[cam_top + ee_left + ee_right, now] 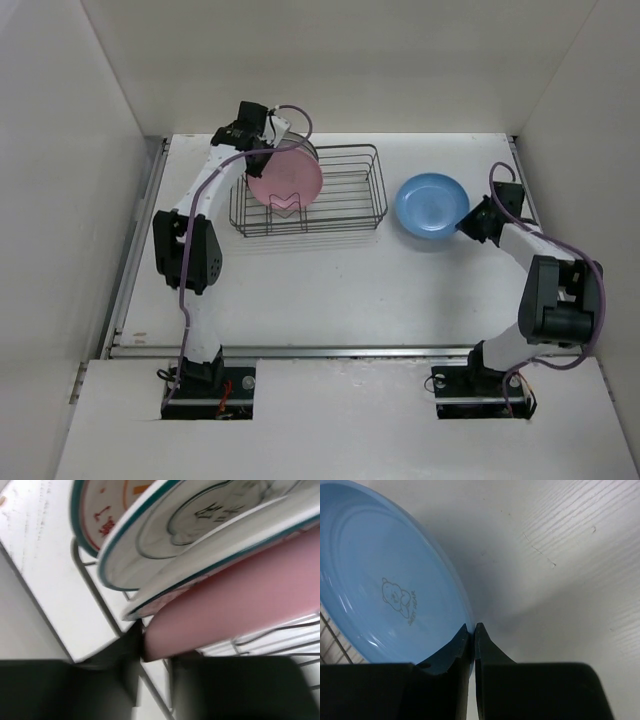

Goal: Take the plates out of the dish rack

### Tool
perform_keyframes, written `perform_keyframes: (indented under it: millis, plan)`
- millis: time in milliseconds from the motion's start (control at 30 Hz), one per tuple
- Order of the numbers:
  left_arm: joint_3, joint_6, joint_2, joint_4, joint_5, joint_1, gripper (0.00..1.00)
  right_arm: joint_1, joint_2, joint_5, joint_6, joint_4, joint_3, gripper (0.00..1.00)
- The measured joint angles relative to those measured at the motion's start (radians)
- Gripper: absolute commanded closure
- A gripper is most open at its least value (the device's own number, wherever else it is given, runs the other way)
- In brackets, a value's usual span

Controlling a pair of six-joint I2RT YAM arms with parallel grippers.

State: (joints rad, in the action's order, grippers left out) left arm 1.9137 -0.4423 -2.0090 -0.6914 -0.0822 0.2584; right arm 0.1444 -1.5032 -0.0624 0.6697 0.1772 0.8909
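Observation:
The right gripper comes down next to set the light blue plate flat and releases it, since it still hangs above clear tabletop beside the dish rack.
The dish rack stands at the back left. In its left end leans a pink plate, with my left gripper at the plate's upper left rim. In the left wrist view the pink plate's edge sits between the two dark fingers of my left gripper, which are shut on it. Behind it stand white plates, one with a dark rim and one with orange marks. A light blue plate lies right of the rack, and my right gripper pinches its near right rim.
Rack wires run close under the left fingers. White walls close in the table on the left, back and right. Bare tabletop lies between the rack and the arm bases.

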Motion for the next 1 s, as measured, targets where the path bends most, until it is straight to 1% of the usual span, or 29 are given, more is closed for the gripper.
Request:
perform_keyframes:
  millis: [33, 133, 233, 267, 300, 333, 367, 400, 433, 500, 567, 600, 633, 733, 800, 867, 967, 1000]
  plan:
    - [0.0, -0.016, 0.0, 0.005, -0.016, -0.003, 1.0, 0.0, -0.019, -0.014, -0.003, -0.013, 0.0, 1.0]
    - [0.0, 0.006, 0.0, 0.003, -0.011, -0.005, 1.0, 0.003, -0.081, -0.041, -0.007, -0.025, -0.003, 1.0]
    - [0.0, 0.01, 0.0, 0.006, -0.03, 0.002, 1.0, 0.005, -0.106, -0.061, -0.01, -0.027, -0.006, 1.0]
    - [0.0, 0.01, 0.002, 0.007, -0.032, 0.003, 1.0, 0.005, -0.108, -0.064, -0.011, -0.028, -0.006, 0.95]
    - [0.0, 0.01, 0.003, 0.006, -0.032, 0.003, 1.0, 0.005, -0.109, -0.069, -0.011, -0.03, -0.006, 0.9]
    - [-0.001, 0.009, 0.005, 0.007, -0.032, 0.003, 1.0, 0.005, -0.109, -0.074, -0.011, -0.03, -0.006, 0.81]
    - [-0.003, 0.008, 0.009, 0.007, -0.033, 0.003, 1.0, 0.005, -0.109, -0.08, -0.011, -0.03, -0.006, 0.67]
    - [-0.003, 0.006, 0.012, 0.007, -0.034, 0.003, 1.0, 0.005, -0.109, -0.086, -0.011, -0.029, -0.005, 0.43]
    - [-0.003, 0.006, 0.017, 0.008, -0.034, 0.003, 1.0, 0.005, -0.109, -0.092, -0.01, -0.028, -0.005, 0.36]
    - [-0.003, 0.005, 0.028, 0.008, -0.035, 0.003, 1.0, 0.005, -0.109, -0.098, -0.018, -0.026, -0.001, 0.29]
    - [-0.002, 0.007, 0.044, 0.006, -0.036, 0.002, 1.0, 0.005, -0.108, -0.089, -0.018, -0.018, 0.005, 0.25]
    - [0.0, 0.011, 0.054, 0.006, -0.038, 0.002, 1.0, 0.005, -0.102, -0.076, -0.018, -0.013, 0.006, 0.25]
    - [0.0, 0.014, 0.066, 0.006, -0.039, 0.002, 1.0, 0.002, -0.092, -0.056, -0.019, -0.003, 0.008, 0.21]
    - [0.004, 0.034, 0.113, 0.006, -0.043, 0.002, 1.0, -0.025, -0.023, 0.021, -0.029, 0.025, 0.014, 0.2]
    - [0.012, 0.046, 0.145, 0.005, -0.044, 0.002, 1.0, -0.072, 0.035, 0.09, -0.05, 0.034, 0.04, 0.2]
    - [0.018, 0.065, 0.18, 0.005, -0.045, 0.002, 1.0, -0.146, 0.075, 0.121, -0.076, 0.031, 0.089, 0.2]
    - [0.04, 0.098, 0.22, -0.009, -0.04, 0.002, 1.0, -0.259, 0.075, 0.132, -0.137, -0.006, 0.176, 0.2]
    - [0.052, 0.111, 0.228, -0.023, -0.028, 0.0, 1.0, -0.293, 0.061, 0.117, -0.155, -0.013, 0.21, 0.21]
